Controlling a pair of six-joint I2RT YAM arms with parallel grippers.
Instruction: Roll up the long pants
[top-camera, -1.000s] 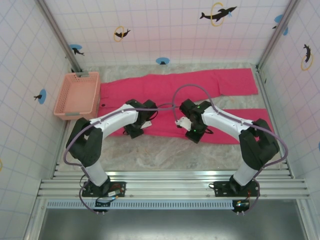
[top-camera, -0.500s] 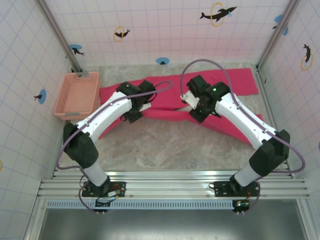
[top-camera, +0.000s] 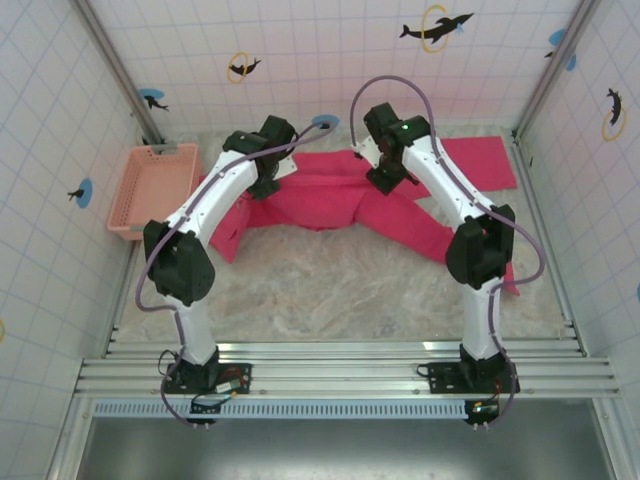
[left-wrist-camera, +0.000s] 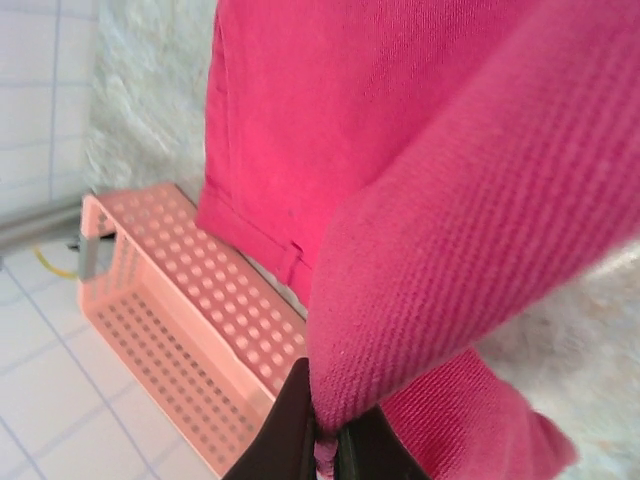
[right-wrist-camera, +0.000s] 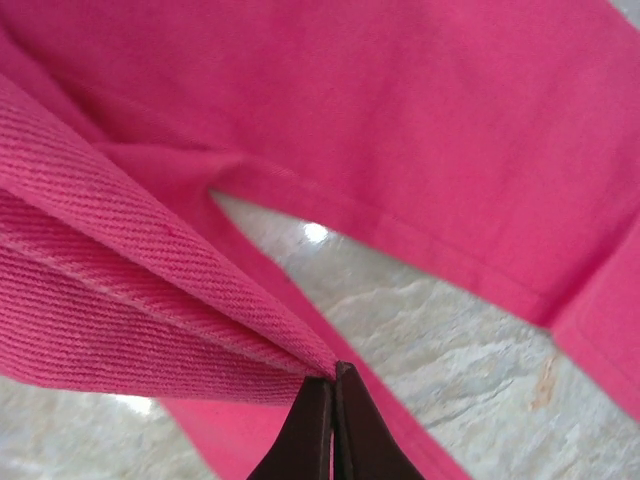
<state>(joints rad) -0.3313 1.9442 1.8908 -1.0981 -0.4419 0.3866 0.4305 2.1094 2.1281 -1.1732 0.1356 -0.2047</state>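
The pinched fold hangs short of the flat cloth at the back, so next I need to move my left gripper outward and down onto that cloth and let the fold go.
The long pants (top-camera: 322, 202) are bright pink-red cloth at the far middle of the table, bunched and partly folded. One leg trails toward the near right and the other lies flat along the back right. My left gripper (top-camera: 266, 182) is shut on a fold of the pants (left-wrist-camera: 420, 180), and the cloth wedged between the black fingers (left-wrist-camera: 290, 425) drapes away from them. At the far centre-right my right gripper (top-camera: 385, 178) is also shut, pinching a thin doubled edge of the pants (right-wrist-camera: 150, 290) lifted above the table.
A pale salmon-pink plastic basket (top-camera: 155, 190) stands at the far left, close to the pants' left end; it also lies beside the cloth (left-wrist-camera: 170, 330) in the left wrist view. Bare marble tabletop (top-camera: 330, 290) spreads across the near half. Tiled walls enclose the back and sides.
Both arms have reached from the table's middle to the far side, carrying the near leg's edge up and over toward the far leg. The cloth is now bunched at the back.
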